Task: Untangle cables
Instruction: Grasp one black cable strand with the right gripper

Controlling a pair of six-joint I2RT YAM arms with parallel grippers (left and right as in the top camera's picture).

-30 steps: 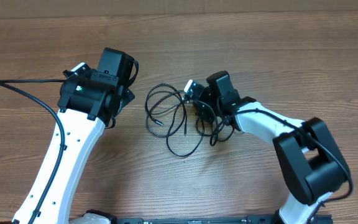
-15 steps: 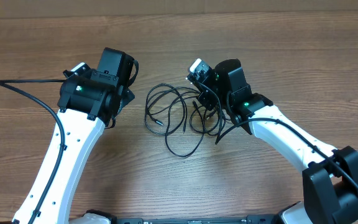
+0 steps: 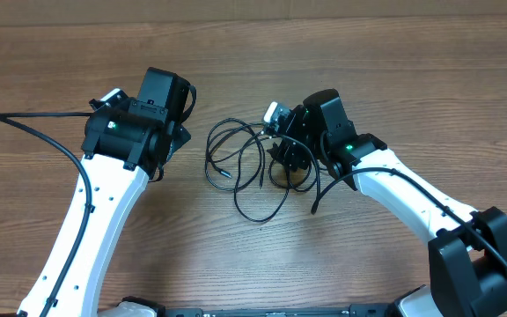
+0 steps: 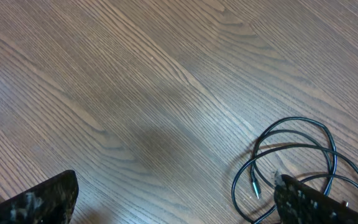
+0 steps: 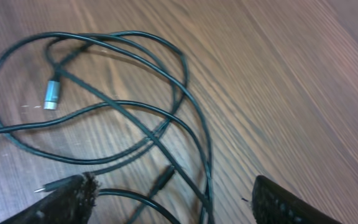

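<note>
A straight piece of cable beside the small black plug runs over the others and between the open fingers, so my right gripper should lower onto it next.
The cables (image 3: 245,167) lie as a tangle of thin black loops on the wooden table between the two arms. My right gripper (image 3: 287,158) hangs over the tangle's right side. In the right wrist view it (image 5: 176,199) is open, and several strands and a small black plug (image 5: 162,180) lie between its fingers (image 5: 61,194) without being held. A silver plug (image 5: 52,94) lies further out. My left gripper (image 4: 176,205) is open over bare wood, left of the tangle. A cable loop (image 4: 291,155) and a plug end (image 4: 254,185) lie by its right finger (image 4: 319,202).
The left arm's own thick black wiring (image 3: 33,132) runs off toward the table's left edge. Bare wood (image 3: 236,70) stretches behind the tangle and in front of it.
My right gripper has gone from shut to open, letting go of the strand it held, and has risen above the tangle. The left arm has not moved.
</note>
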